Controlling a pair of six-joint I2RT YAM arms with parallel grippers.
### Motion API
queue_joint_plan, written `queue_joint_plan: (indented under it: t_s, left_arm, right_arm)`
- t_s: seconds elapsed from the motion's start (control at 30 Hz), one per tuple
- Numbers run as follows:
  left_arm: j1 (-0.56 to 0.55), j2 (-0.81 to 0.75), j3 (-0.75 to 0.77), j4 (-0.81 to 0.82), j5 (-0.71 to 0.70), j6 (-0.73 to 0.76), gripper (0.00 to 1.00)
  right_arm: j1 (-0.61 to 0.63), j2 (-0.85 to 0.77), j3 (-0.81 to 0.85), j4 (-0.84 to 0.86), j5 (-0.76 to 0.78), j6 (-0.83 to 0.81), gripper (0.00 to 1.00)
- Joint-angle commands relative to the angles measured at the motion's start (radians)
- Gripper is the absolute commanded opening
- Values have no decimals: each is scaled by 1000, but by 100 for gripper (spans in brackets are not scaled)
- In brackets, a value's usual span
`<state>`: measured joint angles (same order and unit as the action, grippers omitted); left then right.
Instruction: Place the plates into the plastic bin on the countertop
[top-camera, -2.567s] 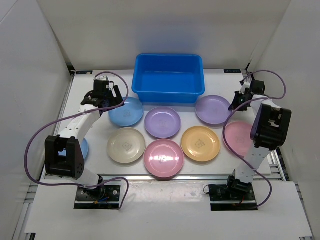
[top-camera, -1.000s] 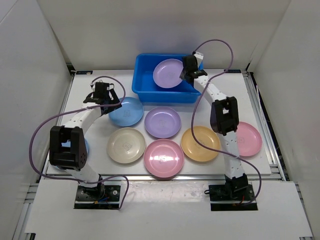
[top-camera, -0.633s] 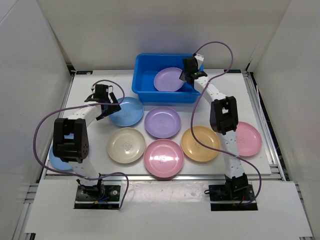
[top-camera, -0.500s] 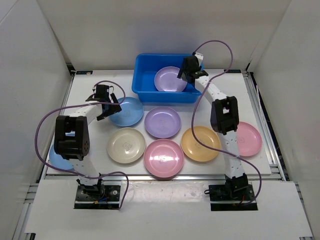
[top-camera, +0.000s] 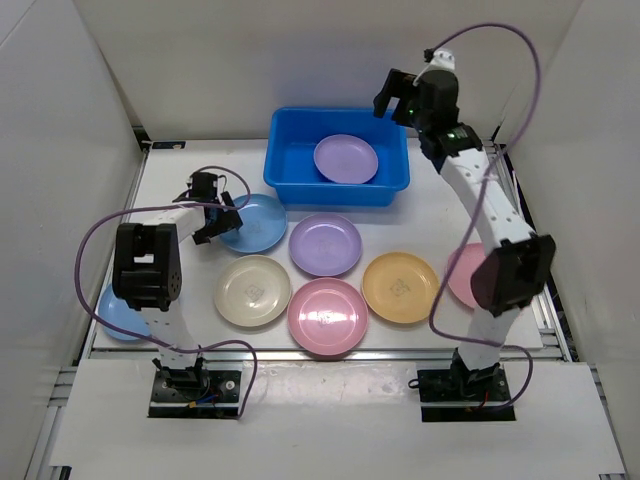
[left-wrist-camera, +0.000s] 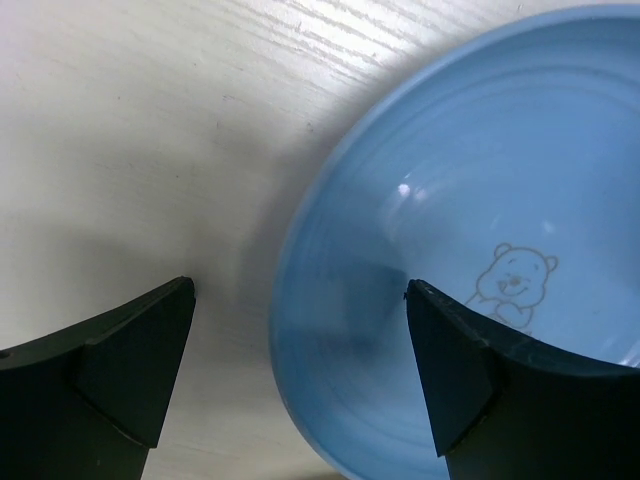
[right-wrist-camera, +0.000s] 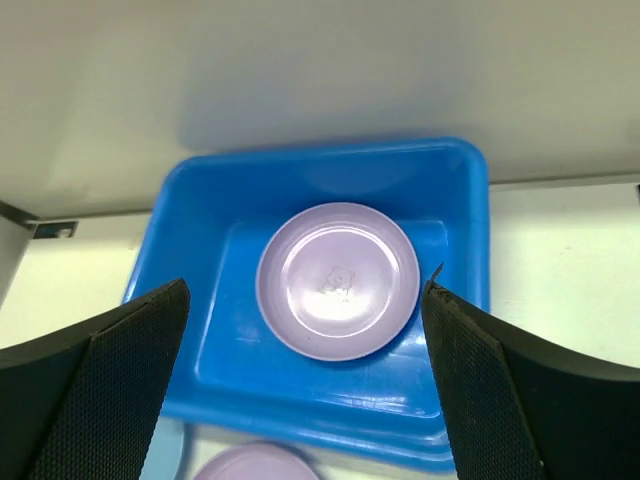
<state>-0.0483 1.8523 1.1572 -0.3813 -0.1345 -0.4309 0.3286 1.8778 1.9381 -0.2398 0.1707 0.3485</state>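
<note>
My left gripper will stay low next and close on the light blue plate's rim (top-camera: 224, 228) (left-wrist-camera: 282, 307).
The bright blue plastic bin (top-camera: 288, 152) stands at the back of the white countertop (top-camera: 180, 172). One purple plate (top-camera: 346, 158) lies flat inside it, also seen from above in the right wrist view as the plate (right-wrist-camera: 338, 280) in the bin (right-wrist-camera: 462, 230). My right gripper (top-camera: 395, 100) hangs open and empty high over the bin's back right corner. My left gripper (top-camera: 215, 216) is low and open at the left rim of a light blue plate (top-camera: 256, 222). Its jaws (left-wrist-camera: 298, 290) straddle that plate's edge (left-wrist-camera: 470, 260) without closing on it.
In front of the bin lie a purple plate (top-camera: 325, 244), a beige plate (top-camera: 252, 290), a pink plate (top-camera: 327, 316) and an orange plate (top-camera: 401, 287). Another pink plate (top-camera: 462, 272) sits behind the right arm. A second light blue plate (top-camera: 118, 312) lies far left. White walls surround the table.
The right gripper opened and dropped the purple plate flat into the bin, then rose up and back to the right. The left gripper edged down onto the light blue plate's left rim.
</note>
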Motion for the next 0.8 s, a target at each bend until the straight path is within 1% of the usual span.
queue_joint_plan:
  t_s: [0.0,0.07,0.1,0.2,0.23,0.3,0.33,0.4,0.43,0.47,0.53,0.57,0.6,0.63,0.73,0.77]
  left_arm:
    - [8,1,27,38,32,6,96]
    - [14,13,29,44,38,6,91]
    - [15,19,33,50,41,6,87]
    - [19,44,42,56,42,4,82]
    - [22,62,42,59,45,6,76]
    - [25,74,52,56,45,0,69]
    - [31,80,52,56,52,0,60]
    - [36,73,36,59,56,-8,51]
    - [34,71,33,59,55,-9,42]
    - [36,56,23,59,52,-8,36]
    - [67,38,16,56,23,-5,25]
    - [73,19,10,56,9,-3,11]
    - [82,7,9,47,-3,-3,10]
    - [91,-2,9,39,-22,3,10]
    - [116,-67,-4,19,-43,11,10]
    - [128,-109,-4,19,-56,15,10]
  right_arm:
    - [-16,-110,-152,31,-36,-29,99]
    - [-16,-190,-220,37,-33,-29,99]
    - [-16,-215,-281,37,-27,-23,99]
    - [-16,-316,-395,43,-5,-11,99]
    - [-22,-362,-418,43,7,-5,99]
    - [-25,-402,-484,43,32,7,99]
    - [-22,-423,-502,43,44,7,99]
    - [-25,-479,-544,31,53,17,99]
    - [-28,-497,-556,28,65,14,99]
    - [-28,-528,-582,25,72,14,99]
    - [-22,-558,-619,13,130,11,99]
    - [-28,-583,-628,-5,154,7,99]
    - [-28,-588,-637,-15,176,10,99]
    - [-28,-604,-654,-18,209,7,99]
    - [-28,-646,-691,-18,228,-5,99]
    - [-28,-663,-700,-18,228,-5,99]
